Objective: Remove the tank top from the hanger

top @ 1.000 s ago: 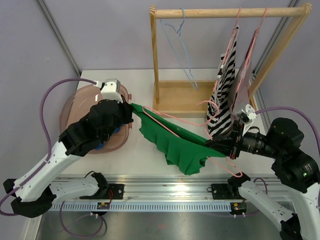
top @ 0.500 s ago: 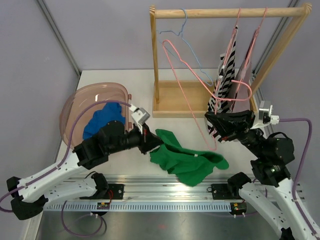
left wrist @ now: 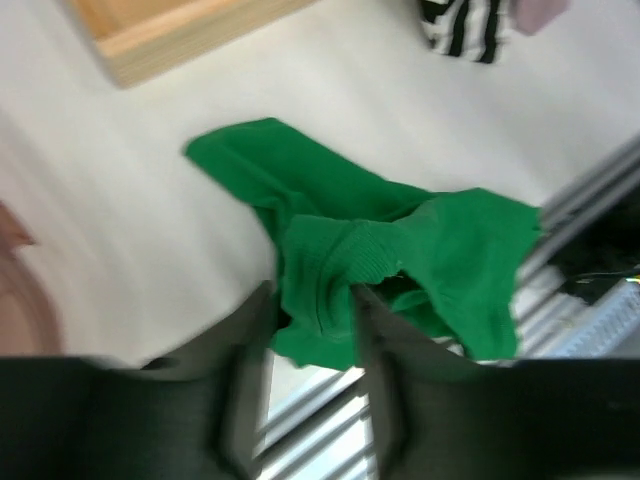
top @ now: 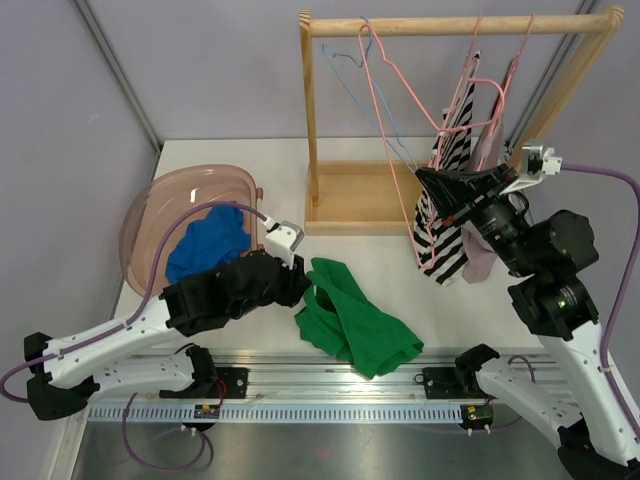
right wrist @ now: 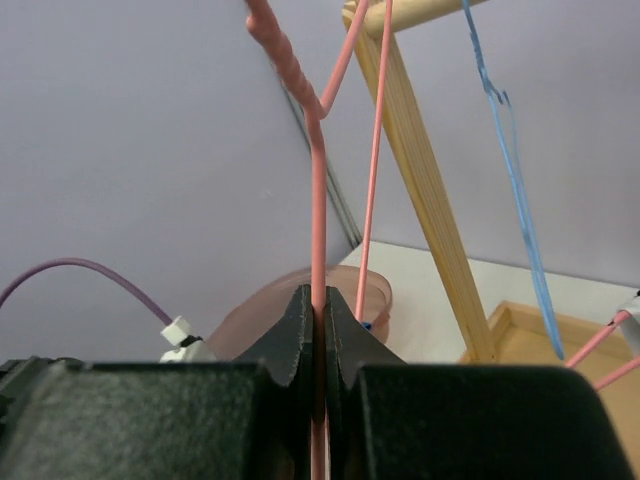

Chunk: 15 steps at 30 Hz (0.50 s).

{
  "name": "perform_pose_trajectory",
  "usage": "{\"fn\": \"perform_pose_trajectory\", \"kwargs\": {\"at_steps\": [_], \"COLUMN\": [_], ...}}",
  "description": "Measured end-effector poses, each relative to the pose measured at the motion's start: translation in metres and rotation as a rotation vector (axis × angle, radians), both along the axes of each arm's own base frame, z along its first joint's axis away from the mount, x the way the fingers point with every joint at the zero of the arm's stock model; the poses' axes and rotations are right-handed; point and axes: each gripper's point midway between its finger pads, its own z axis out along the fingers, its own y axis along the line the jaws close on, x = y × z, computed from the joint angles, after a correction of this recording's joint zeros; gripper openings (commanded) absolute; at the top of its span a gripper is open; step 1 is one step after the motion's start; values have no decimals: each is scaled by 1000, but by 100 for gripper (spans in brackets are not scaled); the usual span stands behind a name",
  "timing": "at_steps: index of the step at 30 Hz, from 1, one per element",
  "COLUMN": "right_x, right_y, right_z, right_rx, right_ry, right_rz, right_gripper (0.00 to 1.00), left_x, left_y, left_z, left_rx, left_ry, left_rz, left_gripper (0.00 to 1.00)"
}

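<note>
The wooden rod is outward of my right gripper and to its left in the top view, so I will carry the bare hanger's hook onto it and release.
The green tank top (top: 355,325) lies crumpled on the white table near the front rail, off the hanger. In the left wrist view the tank top (left wrist: 440,240) has a fold reaching between my left gripper's (left wrist: 310,296) parted fingers. From above, the left gripper (top: 303,285) sits open at the cloth's left edge. The bare pink wire hanger (top: 390,110) is raised, its hook to the right, in front of the hanging garments. My right gripper (top: 428,187) is shut on its wire. The right wrist view shows the right gripper (right wrist: 318,310) pinching the pink hanger (right wrist: 317,200).
A wooden rack (top: 310,120) stands at the back with a blue wire hanger (top: 385,135), a striped garment (top: 440,230) and a pink garment (top: 480,250) on pink hangers. A pink basin (top: 150,210) holding blue cloth (top: 205,245) sits at the left.
My left gripper has opened and let go of the tank top, which has settled on the table. My right arm has lifted the bare pink hanger up to the rod.
</note>
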Motion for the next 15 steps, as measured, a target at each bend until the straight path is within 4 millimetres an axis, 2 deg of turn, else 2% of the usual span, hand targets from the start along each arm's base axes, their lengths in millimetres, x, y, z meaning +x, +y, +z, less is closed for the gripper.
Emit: {"fn": "perform_pose_trajectory", "kwargs": {"at_steps": [3,4,6,11,15], "right_x": [19,28,45,86,109], "right_y": [3,6,10,24,31], "right_z": [-8,-14,-26,-53,-50], "right_rx": [-55,-78,-126,-230,-276], "right_ry": [75,103,161,289,313], "right_rz": [-35,-46,-68,-104,-151], "right_gripper": [0,0,0,0,0], "left_x": [5,6,6,5,4], "left_y": [15,19,29,56,74], "left_z": [1,2,5,14,20], "left_rx": [38,46,60,79,78], "left_ry": [-8,-14,-23,-58,-85], "left_rz": [60,75,99,148,176], "left_gripper": [78,89,99,99,99]}}
